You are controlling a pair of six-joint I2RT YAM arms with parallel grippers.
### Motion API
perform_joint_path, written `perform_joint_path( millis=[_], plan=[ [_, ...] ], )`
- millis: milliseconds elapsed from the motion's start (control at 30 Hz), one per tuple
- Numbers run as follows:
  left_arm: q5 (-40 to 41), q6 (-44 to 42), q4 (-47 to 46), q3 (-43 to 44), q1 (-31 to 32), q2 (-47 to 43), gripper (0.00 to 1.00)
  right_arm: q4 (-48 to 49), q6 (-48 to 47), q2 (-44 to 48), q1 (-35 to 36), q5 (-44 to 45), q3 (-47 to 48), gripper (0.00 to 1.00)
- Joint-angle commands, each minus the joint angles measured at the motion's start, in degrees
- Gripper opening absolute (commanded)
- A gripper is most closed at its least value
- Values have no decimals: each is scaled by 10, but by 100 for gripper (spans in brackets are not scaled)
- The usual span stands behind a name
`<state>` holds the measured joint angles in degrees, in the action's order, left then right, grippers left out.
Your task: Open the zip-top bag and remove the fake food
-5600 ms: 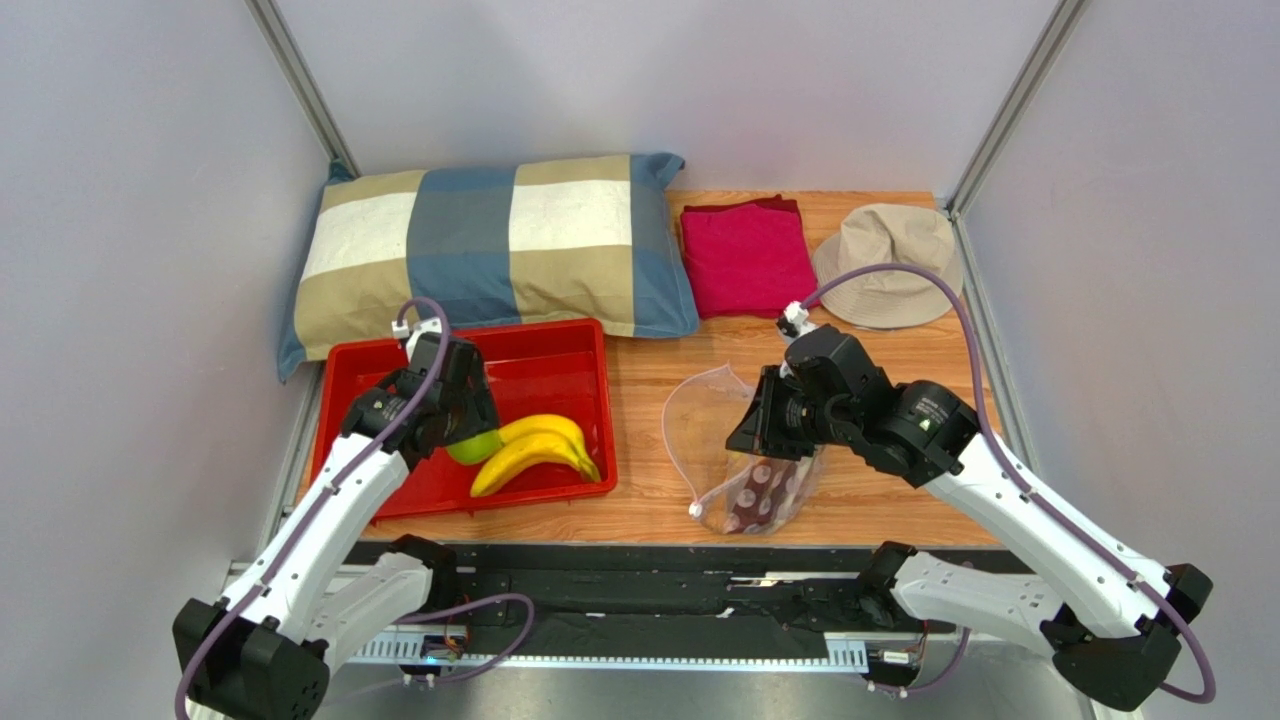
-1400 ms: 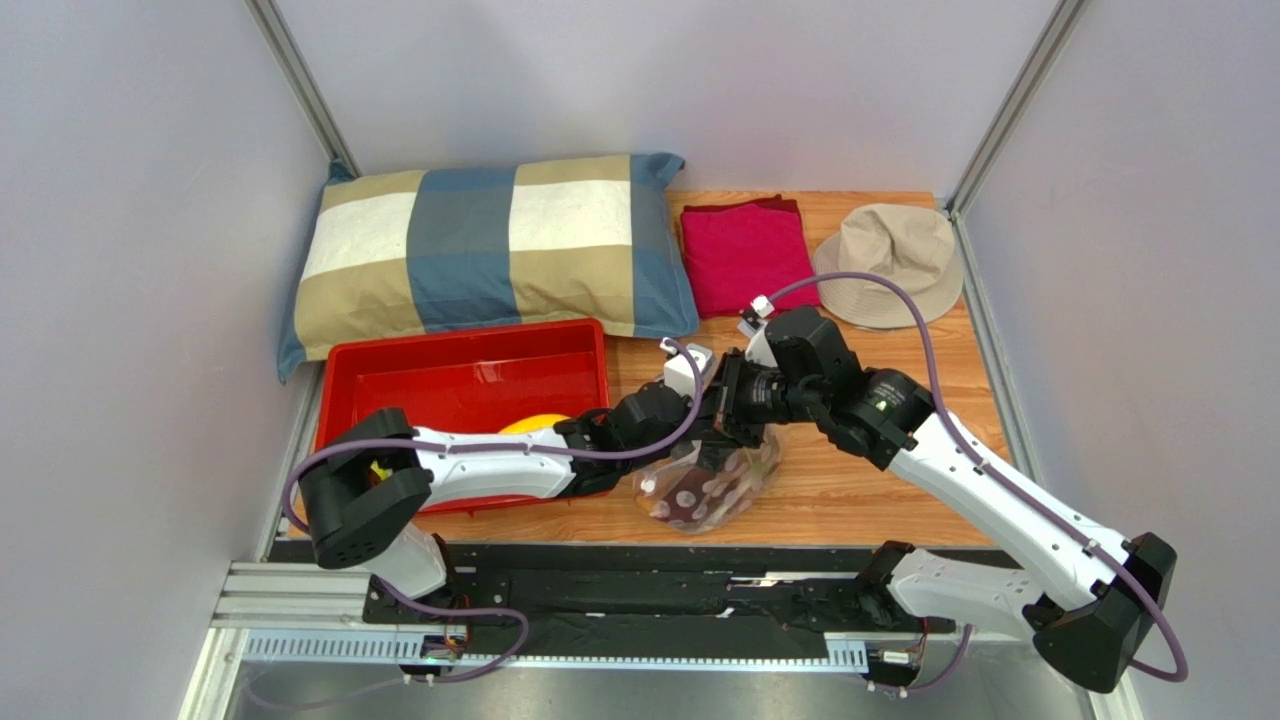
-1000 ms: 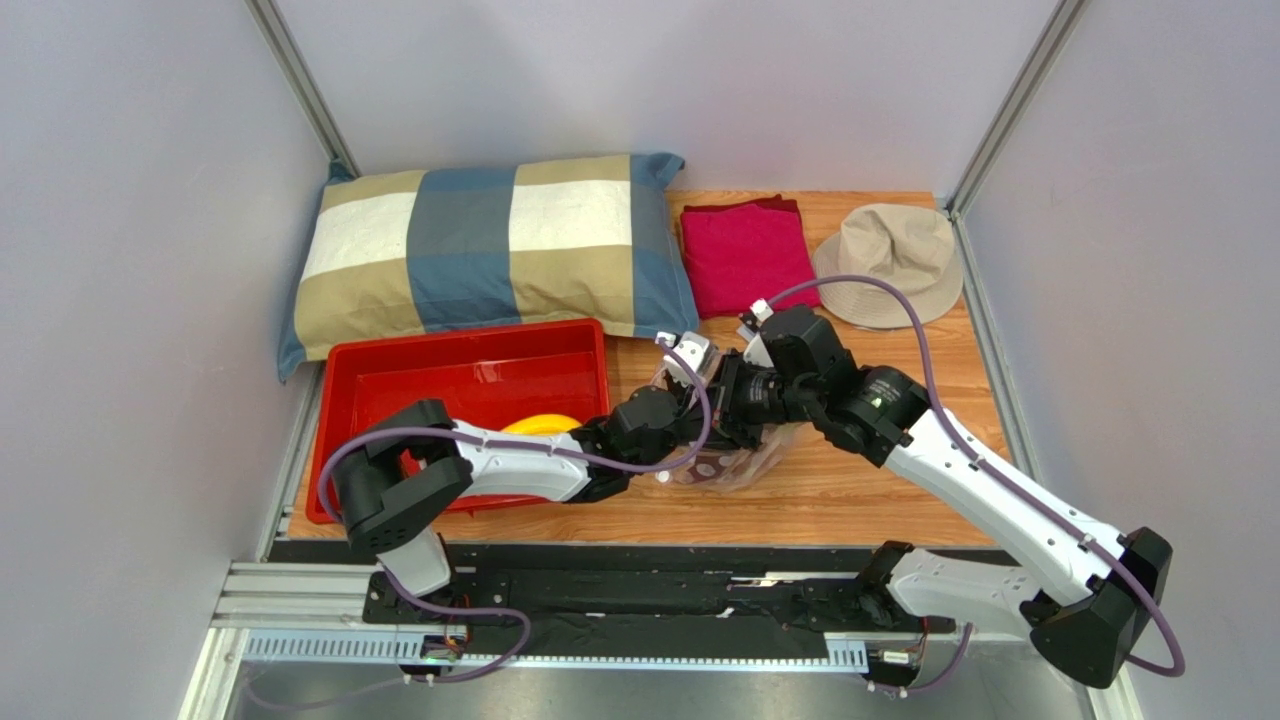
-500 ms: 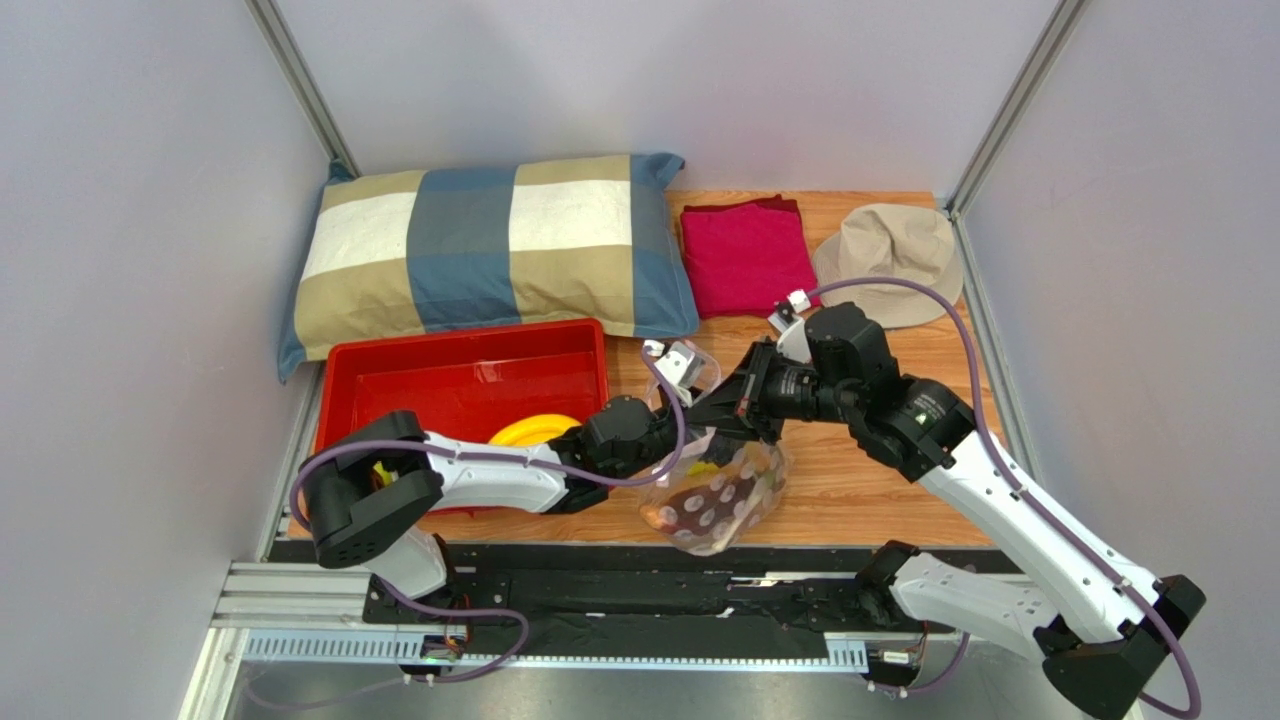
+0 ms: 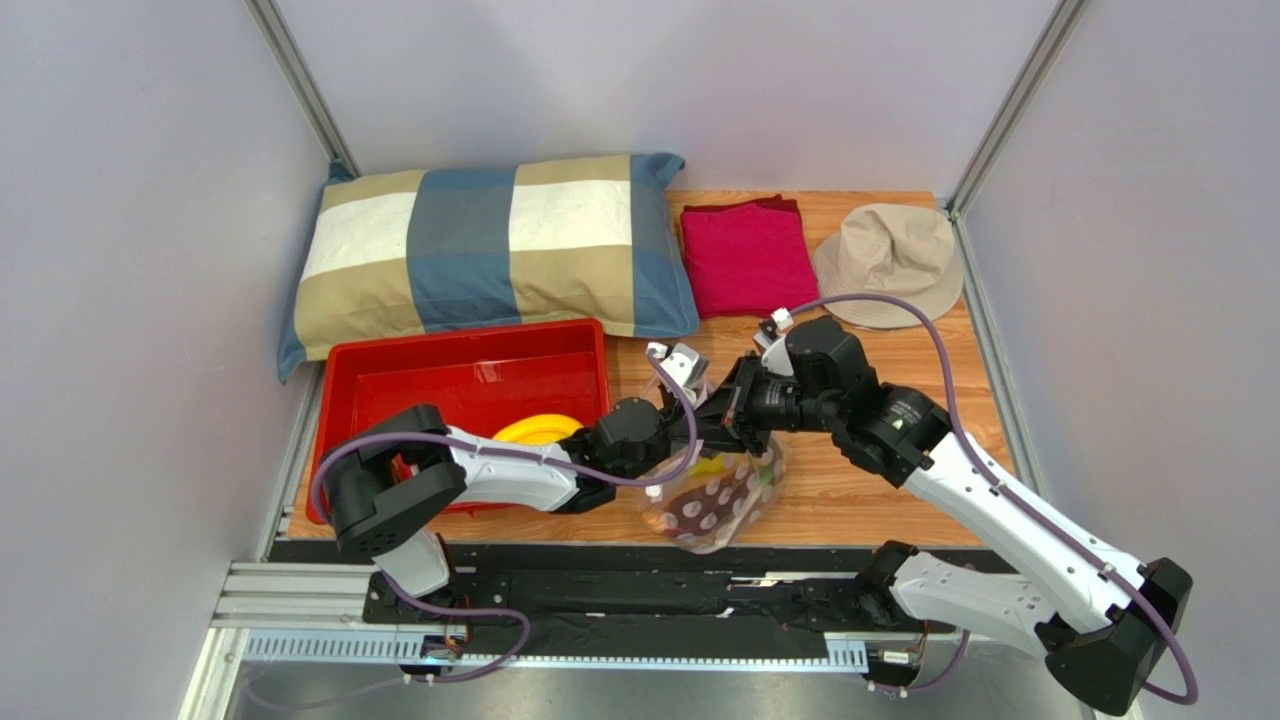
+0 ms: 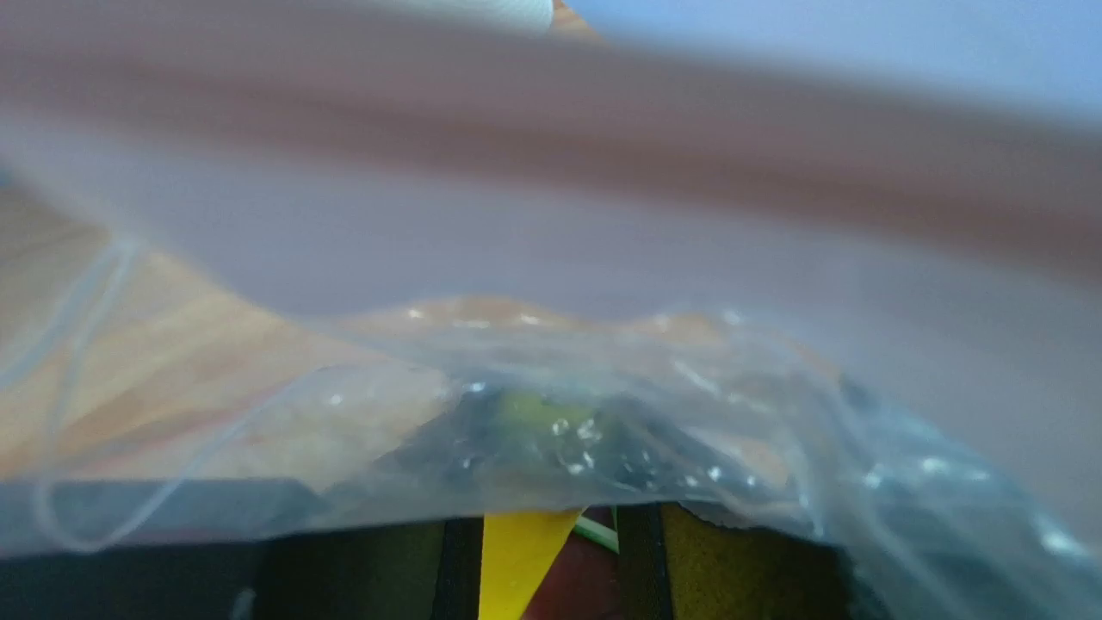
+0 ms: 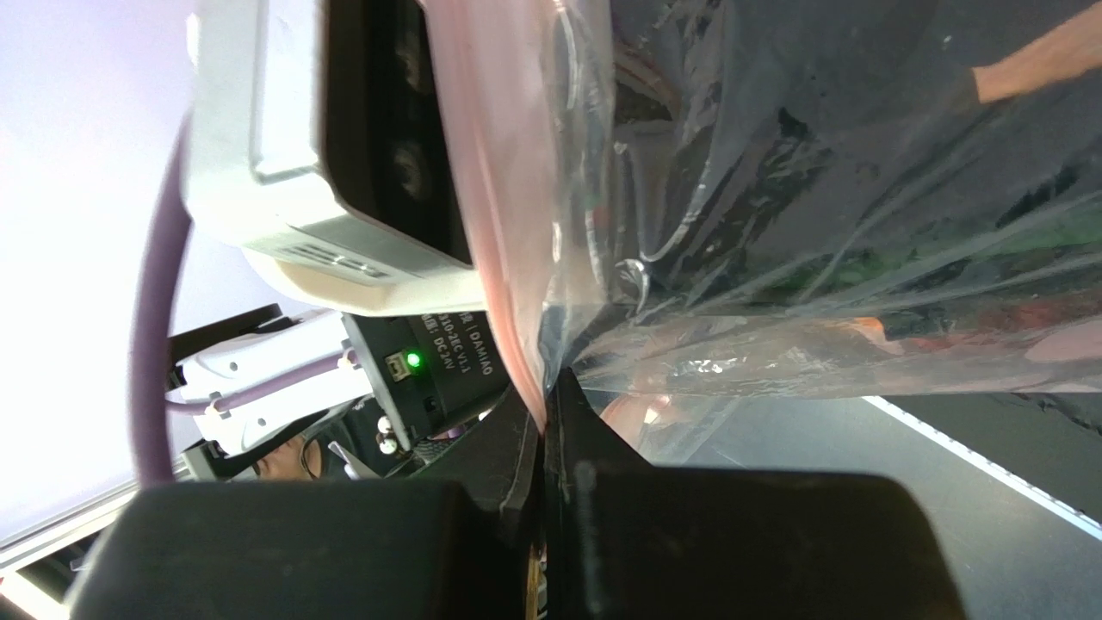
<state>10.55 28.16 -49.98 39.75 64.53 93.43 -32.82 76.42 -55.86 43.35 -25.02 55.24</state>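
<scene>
Next, my left gripper will lift the yellow piece (image 6: 518, 568) from the bag, go left in the top view and free it over the red tray's bottom, since bananas lie there.
The clear zip-top bag (image 5: 706, 528) hangs over the table's near edge, held by its pink zip strip (image 7: 485, 220) in my shut right gripper (image 5: 741, 425) (image 7: 543, 388). Fake food (image 5: 718, 500) lies in the bag's bottom: dark red dotted pieces plus yellow and green bits. My left gripper (image 5: 684, 455) reaches into the bag's mouth from the left. In the left wrist view, plastic film covers most of the picture. The left gripper (image 6: 530, 549) has its jaws apart, with a yellow piece (image 6: 518, 568) and something dark red between them. Whether they press on it I cannot tell.
A red tray (image 5: 361, 393) at the left holds yellow bananas (image 5: 534, 429). A checked pillow (image 5: 481, 248) lies behind the tray. A folded red cloth (image 5: 747, 255) and a beige hat (image 5: 890, 258) sit at the back right. Both arms cross at the table's middle.
The right gripper has lifted the bag off the table, so it now hangs. The left arm has swung from the tray and pushed its gripper into the bag's mouth.
</scene>
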Motion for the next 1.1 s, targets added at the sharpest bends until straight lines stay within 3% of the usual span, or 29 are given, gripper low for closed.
perform_joint_path(
  millis=[0,100,133,233,400,600,800,1067],
  plan=[
    [17,-34,-21,40,3,-11,29,36,21,14,10,8,19,0],
    [-3,-36,4,33,4,-37,20,29,2,24,7,25,19,0],
    [-4,-32,21,31,4,-47,8,9,-10,25,-1,30,28,0],
    [-22,-39,115,42,4,-96,0,-52,-70,26,-19,52,55,0],
    [-48,-44,287,57,4,-175,0,-112,-116,52,-36,116,64,0],
    [-63,-57,406,63,4,-244,0,-154,-159,91,-56,173,74,0],
    [-98,-83,482,140,3,-300,0,-151,-197,65,-56,98,61,0],
    [16,-113,575,286,-18,-349,0,-168,-229,63,-54,112,60,0]
  ],
)
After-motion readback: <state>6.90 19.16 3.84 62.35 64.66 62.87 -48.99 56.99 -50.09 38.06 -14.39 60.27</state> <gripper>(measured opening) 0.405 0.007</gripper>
